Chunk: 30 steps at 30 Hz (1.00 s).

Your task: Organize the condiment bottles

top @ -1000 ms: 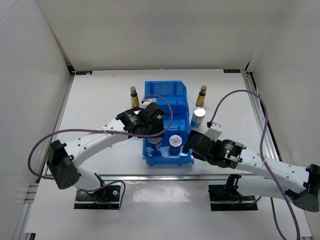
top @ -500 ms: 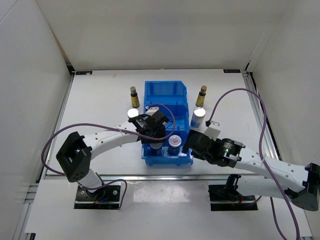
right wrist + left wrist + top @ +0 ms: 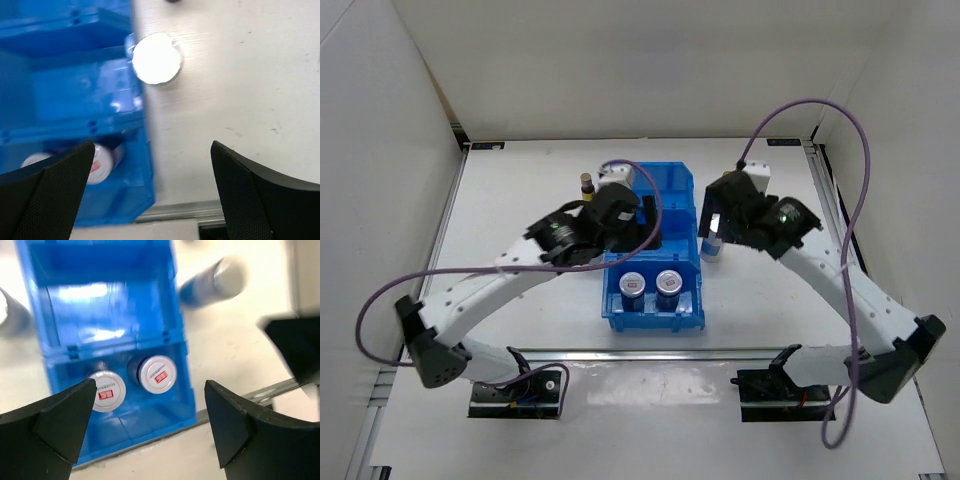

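I should next lower the open fingers of my right gripper around the top of the white-blue cylinder and close them. The cylinder stands below, with its silver top lined up midway between them.
Two short grey jars with red-marked lids stand side by side in the near compartment of the blue bin; they also show in the left wrist view. My left gripper is open and empty above the bin's middle. My right gripper is open and empty above a white-blue cylinder just right of the bin, whose silver top shows in the right wrist view. One slim brown bottle stands left of the bin. The other brown bottle is hidden by my right arm.
The bin's middle and far compartments hold nothing. A second cylinder shows blurred at the left edge of the left wrist view. White walls close in the table on three sides. A metal rail runs along the near edge.
Both grippers have risen and drawn back from the near compartment. The left one has let go of a jar there. The right one now hangs over the cylinder right of the bin.
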Tool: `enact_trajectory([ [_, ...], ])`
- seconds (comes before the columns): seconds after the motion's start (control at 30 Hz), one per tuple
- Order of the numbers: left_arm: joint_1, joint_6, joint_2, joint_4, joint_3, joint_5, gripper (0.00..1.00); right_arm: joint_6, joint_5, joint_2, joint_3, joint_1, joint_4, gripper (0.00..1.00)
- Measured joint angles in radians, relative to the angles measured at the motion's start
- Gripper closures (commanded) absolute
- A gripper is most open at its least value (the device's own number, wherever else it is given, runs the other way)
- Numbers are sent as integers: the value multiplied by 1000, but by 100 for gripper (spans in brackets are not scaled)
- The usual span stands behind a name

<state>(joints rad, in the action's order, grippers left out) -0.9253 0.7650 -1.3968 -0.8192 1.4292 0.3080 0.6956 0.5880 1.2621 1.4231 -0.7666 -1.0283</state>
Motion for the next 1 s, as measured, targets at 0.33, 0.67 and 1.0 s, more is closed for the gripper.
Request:
enact_trajectory([
  [0.33, 207, -153, 520, -31, -311, 233, 0, -232, -285, 297, 82, 304, 45, 0],
  [0.67, 311, -246, 490, 9, -503, 208, 0, -296, -382, 468, 99, 338, 96, 37],
  [1.0, 333, -272, 414, 43, -502, 153, 0, -297, -364, 422, 113, 305, 91, 100],
])
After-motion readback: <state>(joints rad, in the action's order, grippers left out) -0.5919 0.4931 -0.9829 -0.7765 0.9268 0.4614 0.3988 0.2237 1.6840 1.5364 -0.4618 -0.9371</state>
